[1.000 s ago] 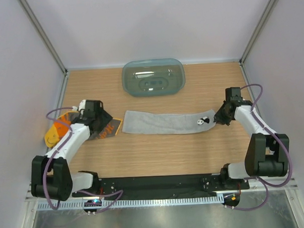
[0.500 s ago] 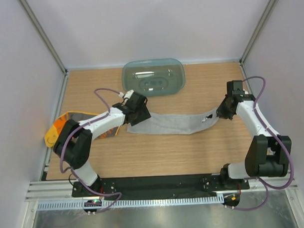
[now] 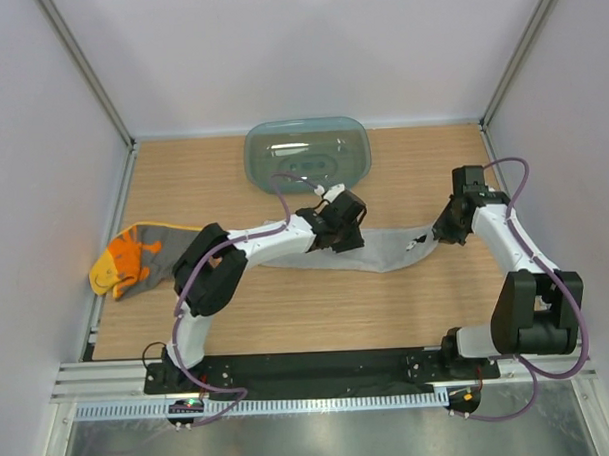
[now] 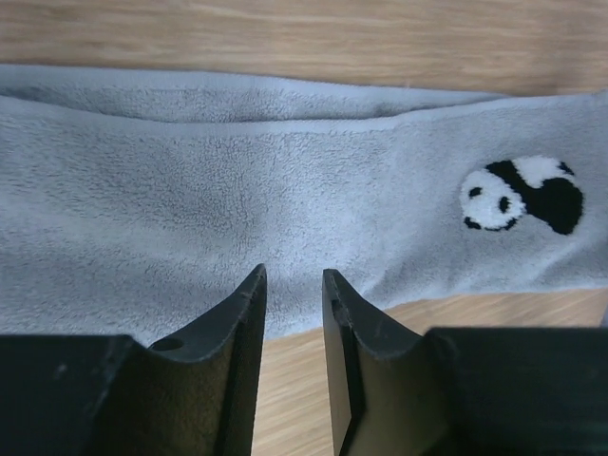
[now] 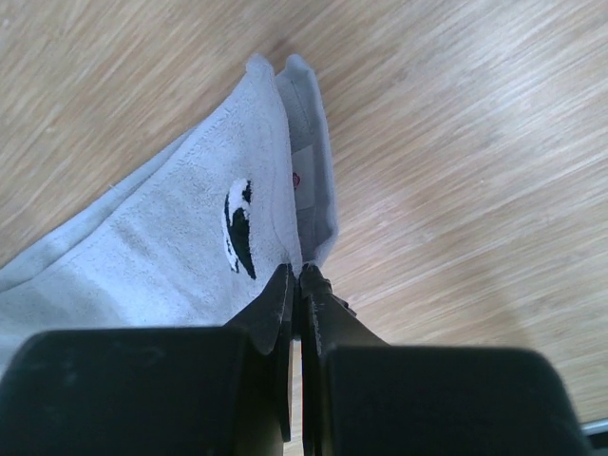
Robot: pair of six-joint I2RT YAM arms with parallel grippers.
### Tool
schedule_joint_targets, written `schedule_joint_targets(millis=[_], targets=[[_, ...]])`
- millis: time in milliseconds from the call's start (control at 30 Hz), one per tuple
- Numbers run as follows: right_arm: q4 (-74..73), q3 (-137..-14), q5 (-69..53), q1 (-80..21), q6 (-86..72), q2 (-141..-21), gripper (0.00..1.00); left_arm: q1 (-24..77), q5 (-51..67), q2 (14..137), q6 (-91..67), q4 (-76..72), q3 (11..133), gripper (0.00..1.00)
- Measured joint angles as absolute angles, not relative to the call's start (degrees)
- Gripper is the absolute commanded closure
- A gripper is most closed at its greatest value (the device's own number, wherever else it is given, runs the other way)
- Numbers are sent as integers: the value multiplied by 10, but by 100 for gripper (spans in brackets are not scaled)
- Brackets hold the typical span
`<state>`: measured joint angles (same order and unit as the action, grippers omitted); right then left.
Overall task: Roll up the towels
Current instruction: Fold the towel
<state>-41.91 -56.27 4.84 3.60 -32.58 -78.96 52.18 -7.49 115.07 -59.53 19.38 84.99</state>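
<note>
The grey towel [image 3: 385, 250] still lies stretched long. I need to lift my right gripper next, swing it across the towel and lower it to release on the towel's opposite end [image 3: 276, 261].
The grey towel [image 3: 385, 250] lies stretched in a long strip across the middle of the table. My left gripper [image 3: 350, 234] hovers over its middle. In the left wrist view the left gripper [image 4: 293, 275] has a narrow gap between its fingers and is empty, at the near edge of the grey towel [image 4: 237, 180], with the panda mark [image 4: 521, 195] to the right. My right gripper [image 3: 437, 235] is shut on the towel's right end. The right wrist view shows the right gripper [image 5: 296, 274] pinching the folded edge of the towel [image 5: 161, 256] beside the panda mark [image 5: 239, 228]. The yellow-orange towel [image 3: 126, 262] lies crumpled at the left edge.
A translucent teal tray [image 3: 307, 155] sits upright at the back centre, just behind the left gripper. Grey walls with metal posts enclose the table on three sides. The arm bases stand on a black rail at the near edge.
My left arm swung right from the yellow-orange towel to the middle of the grey towel, uncovering the yellow one. My right gripper has kept its hold, and the towel's right end is slightly raised.
</note>
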Motion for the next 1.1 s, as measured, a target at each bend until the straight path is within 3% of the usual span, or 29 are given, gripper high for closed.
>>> schedule_joint_targets(millis=[267, 433, 633, 1100], targets=[[-426, -555, 55, 37, -324, -777, 99, 536, -74, 1203, -609, 196, 852, 70], [-432, -546, 59, 48, -324, -757, 99, 538, -76, 1206, -614, 187, 847, 64], [-438, -534, 63, 57, -326, -742, 99, 552, -108, 1202, -601, 171, 847, 37], [-433, -509, 59, 57, -326, -743, 99, 578, -190, 1124, -538, 235, 838, 50]])
